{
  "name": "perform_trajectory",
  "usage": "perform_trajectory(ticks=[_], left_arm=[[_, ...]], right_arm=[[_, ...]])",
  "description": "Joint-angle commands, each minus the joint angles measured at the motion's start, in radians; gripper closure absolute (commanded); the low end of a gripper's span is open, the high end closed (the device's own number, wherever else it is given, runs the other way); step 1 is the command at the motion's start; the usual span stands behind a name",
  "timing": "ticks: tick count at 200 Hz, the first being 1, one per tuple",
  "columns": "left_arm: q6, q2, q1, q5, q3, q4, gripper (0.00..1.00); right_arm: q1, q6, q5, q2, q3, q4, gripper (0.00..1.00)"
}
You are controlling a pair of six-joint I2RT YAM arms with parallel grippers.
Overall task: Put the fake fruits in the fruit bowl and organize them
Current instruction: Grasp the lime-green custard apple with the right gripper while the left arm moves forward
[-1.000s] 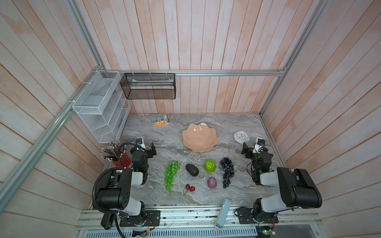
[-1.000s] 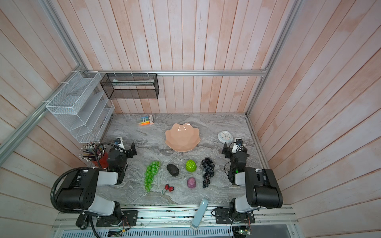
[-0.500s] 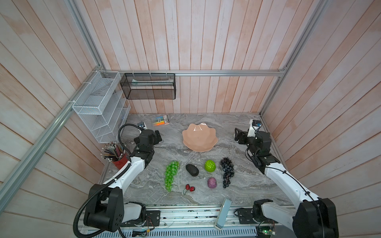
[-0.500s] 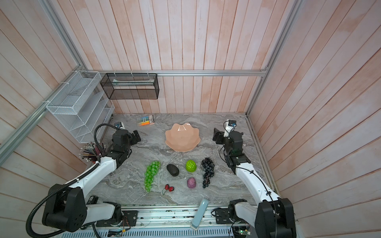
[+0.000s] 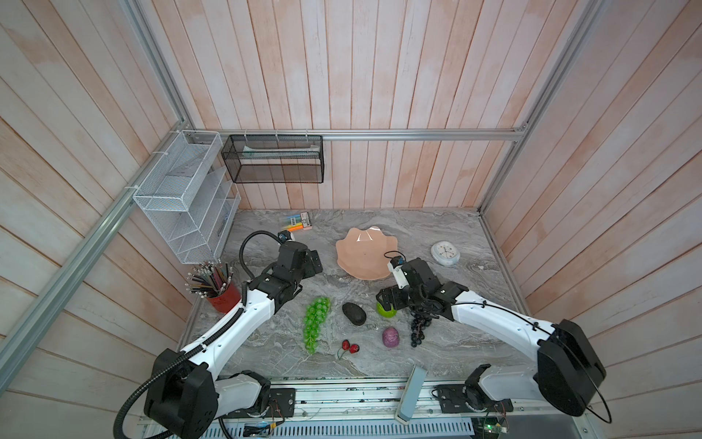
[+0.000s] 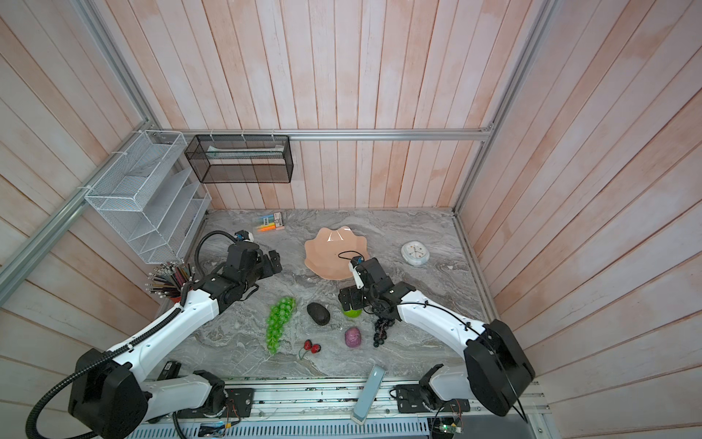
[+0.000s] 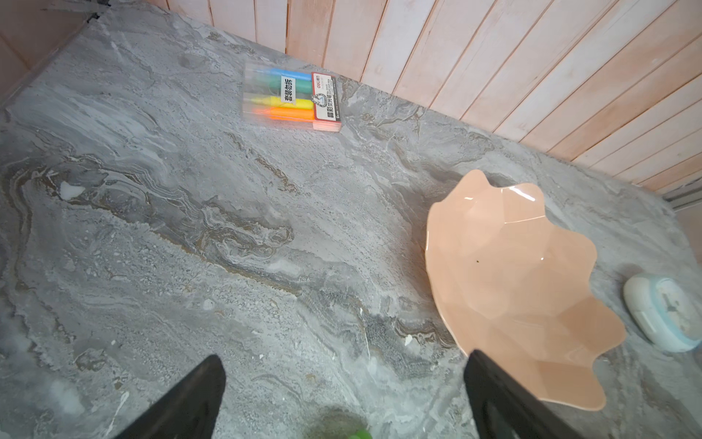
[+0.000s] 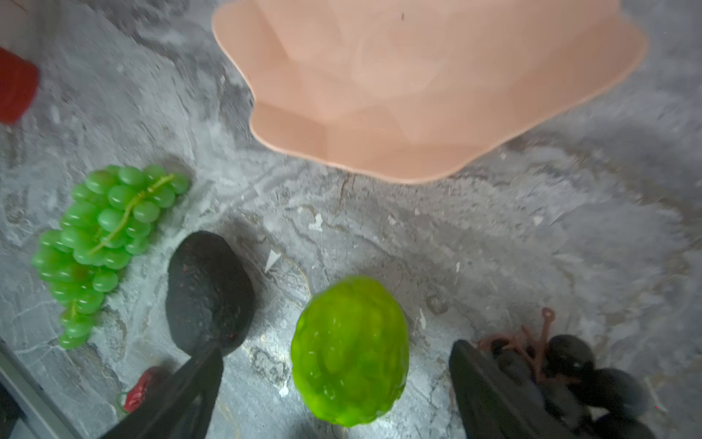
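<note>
My right gripper is open above the bright green bumpy ball, and the ball lies below the gap between its fingers, so it should next move down around the ball's sides and close.
The peach-pink fruit bowl stands empty at mid-table. In front of it lie a green grape bunch, a black oval, a bright green bumpy ball, a small purple ball, a dark purple grape bunch and a red cherry pair. My right gripper is open, its fingers either side of the bumpy ball. My left gripper hangs open and empty left of the bowl.
A white clock lies right of the bowl. A highlighter pack sits by the back wall. A red pencil cup stands at the left edge, under a white wire rack.
Both arms have unfolded from the front edge. The left gripper now hovers beside the bowl. The right gripper swung from near the clock down over the bumpy ball.
</note>
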State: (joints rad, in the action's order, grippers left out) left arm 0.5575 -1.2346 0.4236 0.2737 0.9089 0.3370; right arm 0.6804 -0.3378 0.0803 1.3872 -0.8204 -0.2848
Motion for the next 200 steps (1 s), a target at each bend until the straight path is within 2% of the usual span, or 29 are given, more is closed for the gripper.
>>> perform_trajectory(ticks=[1, 51, 83, 104, 144, 175, 200], left_arm=[[0.044, 0.043, -0.002, 0.015, -0.04, -0.006, 0.0], [0.052, 0.054, -0.002, 0.035, -0.072, -0.024, 0.0], [0.057, 0.043, -0.002, 0.022, -0.066, -0.023, 0.0], [0.059, 0.04, -0.001, 0.009, -0.056, -0.014, 0.0], [0.053, 0.05, -0.002, 0.033, -0.041, -0.004, 0.0], [0.076, 0.077, -0.003, 0.032, -0.054, -0.01, 0.0], [0.056, 0.089, -0.003, 0.026, -0.058, -0.021, 0.0]], right_arm=[[0.004, -0.01, 0.029, 0.058, -0.04, -0.031, 0.05], [0.008, 0.035, 0.039, 0.197, -0.093, -0.071, 0.06], [0.009, 0.042, 0.039, 0.226, -0.102, -0.068, 0.13], [0.008, 0.043, 0.059, 0.244, -0.106, -0.078, 0.23], [0.008, 0.044, 0.059, 0.206, -0.096, -0.087, 0.4], [-0.003, 0.047, 0.044, 0.146, -0.113, -0.122, 0.44], [-0.044, 0.033, 0.082, 0.087, -0.146, -0.138, 0.46]])
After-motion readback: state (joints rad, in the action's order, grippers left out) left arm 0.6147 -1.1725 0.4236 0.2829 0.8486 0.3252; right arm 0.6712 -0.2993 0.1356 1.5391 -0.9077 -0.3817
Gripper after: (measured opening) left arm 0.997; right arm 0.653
